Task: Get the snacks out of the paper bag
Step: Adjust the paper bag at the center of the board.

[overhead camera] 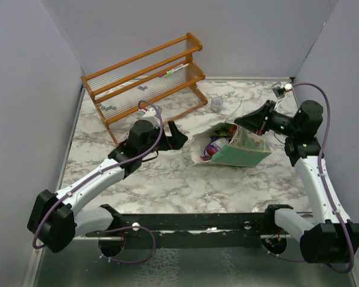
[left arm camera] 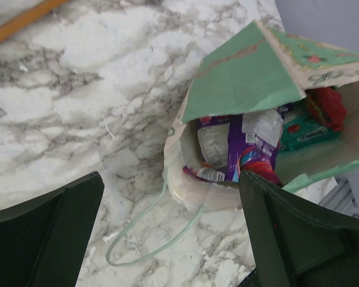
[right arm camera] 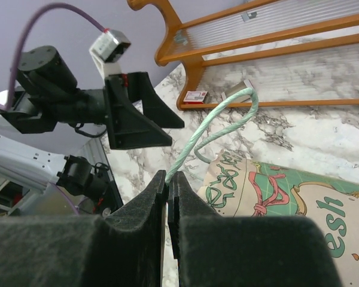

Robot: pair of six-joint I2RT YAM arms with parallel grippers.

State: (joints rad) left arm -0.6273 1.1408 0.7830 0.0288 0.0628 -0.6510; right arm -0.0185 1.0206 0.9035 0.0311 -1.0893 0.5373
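The lower string handle at the bag's near rim sticks out free below my open fingers, so my left gripper will lower and draw back onto it next.
The mint-green paper bag [overhead camera: 245, 152] lies on its side on the marble table, its mouth facing left. Snacks [overhead camera: 215, 146] show in the mouth. In the left wrist view the bag [left arm camera: 245, 78] holds a purple packet [left arm camera: 257, 143], a teal packet [left arm camera: 305, 131] and a red one [left arm camera: 326, 104]. My left gripper [overhead camera: 178, 139] is open and empty, just left of the mouth [left arm camera: 170, 179], over the bag's lower string handle [left arm camera: 149, 239]. My right gripper [overhead camera: 251, 119] is shut [right arm camera: 169, 176] on the upper string handle [right arm camera: 221, 119] above the bag [right arm camera: 299, 197].
A wooden rack [overhead camera: 146, 75] stands at the back left, with small cards [right arm camera: 195, 96] by its foot. A small grey cup [overhead camera: 216, 103] sits behind the bag. Grey walls enclose the table on three sides.
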